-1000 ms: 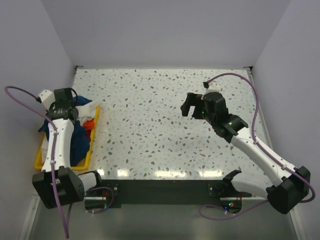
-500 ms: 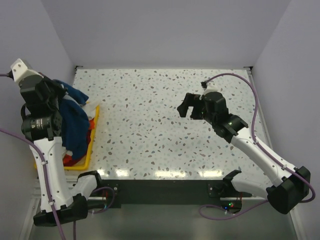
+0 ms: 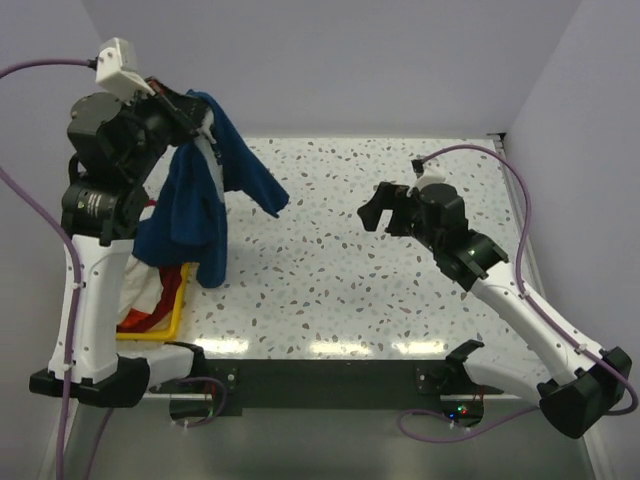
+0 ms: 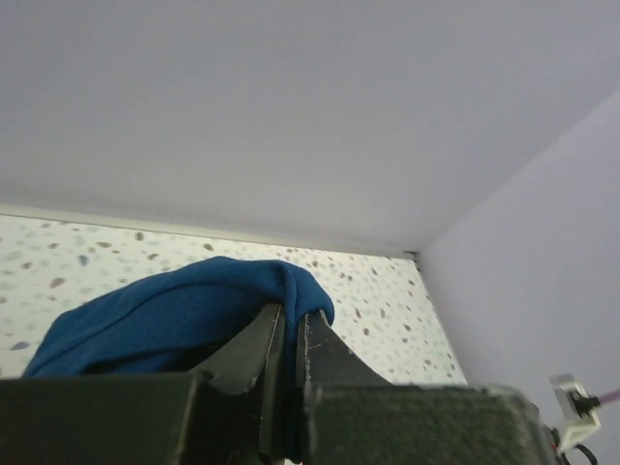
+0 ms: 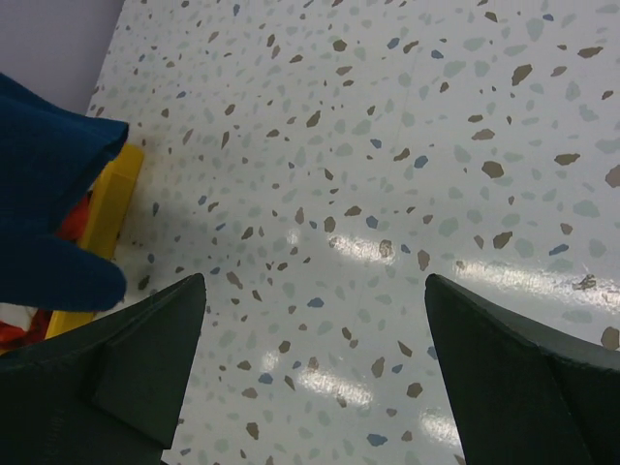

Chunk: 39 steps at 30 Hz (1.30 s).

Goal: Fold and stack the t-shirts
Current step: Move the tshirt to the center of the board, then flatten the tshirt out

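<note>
I will next move my left gripper down and to its right in the top view and let go of the navy blue t-shirt, because the table's bare middle is that way.
My left gripper (image 3: 198, 108) is raised high at the back left and is shut on the navy blue t-shirt (image 3: 198, 205), which hangs from it down toward the table's left side. In the left wrist view the blue cloth (image 4: 165, 320) is pinched between the closed fingers (image 4: 325, 344). Red and white shirts (image 3: 150, 305) lie in the yellow bin (image 3: 178, 310) below. My right gripper (image 3: 378, 212) is open and empty above the table's middle right. The right wrist view shows the blue shirt (image 5: 44, 213) and the bin's edge (image 5: 111, 208) at far left.
The speckled table (image 3: 330, 260) is walled at the back and both sides. The yellow bin sits at the table's left edge, partly behind my left arm.
My left arm has risen and swung toward the table, lifting the navy shirt out of the bin. The right gripper stayed nearly in place.
</note>
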{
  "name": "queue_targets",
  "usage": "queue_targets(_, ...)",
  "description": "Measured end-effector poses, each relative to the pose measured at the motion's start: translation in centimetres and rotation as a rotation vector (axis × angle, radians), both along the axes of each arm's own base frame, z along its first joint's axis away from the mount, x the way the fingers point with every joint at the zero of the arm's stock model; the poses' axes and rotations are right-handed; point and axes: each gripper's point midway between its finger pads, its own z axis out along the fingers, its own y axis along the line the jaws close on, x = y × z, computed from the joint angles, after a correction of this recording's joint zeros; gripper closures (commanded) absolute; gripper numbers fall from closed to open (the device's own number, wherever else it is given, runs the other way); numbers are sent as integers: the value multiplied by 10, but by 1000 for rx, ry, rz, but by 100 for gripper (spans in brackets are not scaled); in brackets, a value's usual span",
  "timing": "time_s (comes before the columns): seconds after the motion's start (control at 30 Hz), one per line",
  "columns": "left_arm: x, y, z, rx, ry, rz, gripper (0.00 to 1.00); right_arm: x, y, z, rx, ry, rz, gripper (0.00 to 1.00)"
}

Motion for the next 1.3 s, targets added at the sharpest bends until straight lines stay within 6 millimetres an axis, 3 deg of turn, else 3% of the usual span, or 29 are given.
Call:
queue_targets(0.17,12,-75,-8,2,30,-163,100,-3,-2,14,17,-31,-2,1)
queue_targets(0.3,20,-116,-29,10,75,-234,100,-4,-7,19,16,-46,-17,1)
queue_targets(0.33,24,-121,-37,11,89,-240,97,-4,-9,19,11,-47,-24,1)
queue_targets(0.37,28,-124,-50,16,110,-240,79,-4,-10,19,7,-49,-29,1)
queue_targets(0.43,36,-127,-73,30,150,-235,60,-2,-13,18,-1,-51,-47,1)
queue_targets(0.47,40,-129,-88,38,179,-232,45,-1,-14,15,-6,-49,-53,1)
queue_targets(0.5,45,-130,-104,50,209,-230,41,0,-15,13,-10,-51,-60,1)
queue_targets(0.67,60,-124,-207,78,414,-215,37,13,-10,-26,-78,28,-70,1)
queue_targets(0.77,52,-99,-276,74,558,-181,37,24,-3,-60,-140,100,-63,1)
queue_targets(0.9,22,-74,-346,60,705,-145,39,36,3,-105,-212,188,-55,6)
queue_targets(1.1,-22,-88,-407,42,817,-220,44,49,3,-160,-309,275,-81,16)
queue_targets(1.3,-42,-121,-434,65,864,-307,45,75,-20,-190,-334,332,-153,21)
